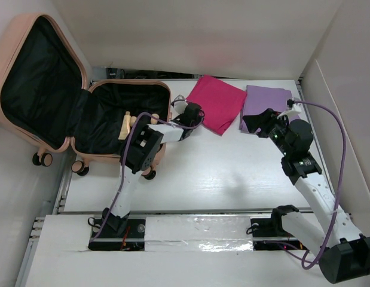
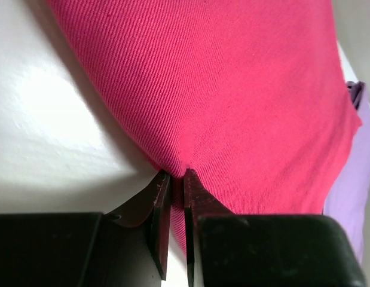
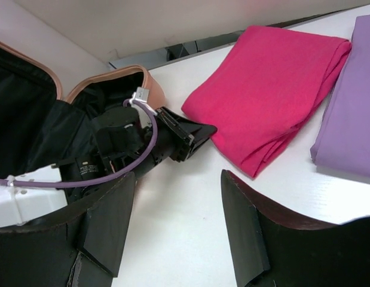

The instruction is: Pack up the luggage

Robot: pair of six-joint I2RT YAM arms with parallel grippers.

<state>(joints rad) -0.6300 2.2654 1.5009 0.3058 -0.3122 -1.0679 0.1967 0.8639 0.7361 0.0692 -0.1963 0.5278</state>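
Observation:
My left gripper lifts over the luggage's rim next, to the left in the top view, then will let the red cloth drop in from above, since the luggage's base [image 1: 117, 112] lies open, mostly empty.
The peach-pink luggage [image 1: 46, 143] lies open at the far left, lid up and black lining showing; a small beige item [image 1: 125, 127] lies inside it. A folded magenta cloth [image 1: 217, 103] lies on the table to its right. My left gripper [image 1: 193, 113] is at the cloth's left edge, and in the left wrist view the gripper [image 2: 174, 173] is shut on a fold of the magenta cloth [image 2: 232, 89]. My right gripper [image 1: 255, 122] is open and empty over the near edge of a folded purple cloth [image 1: 269, 101]. In the right wrist view my right gripper [image 3: 179, 176] hangs above bare table.
White walls close in the table at the back and right. The right wrist view shows the luggage rim [image 3: 116, 74], the left gripper [image 3: 193, 134], the magenta cloth [image 3: 268, 89] and the purple cloth [image 3: 352, 107]. A metal rail crosses the near edge [image 1: 190, 227].

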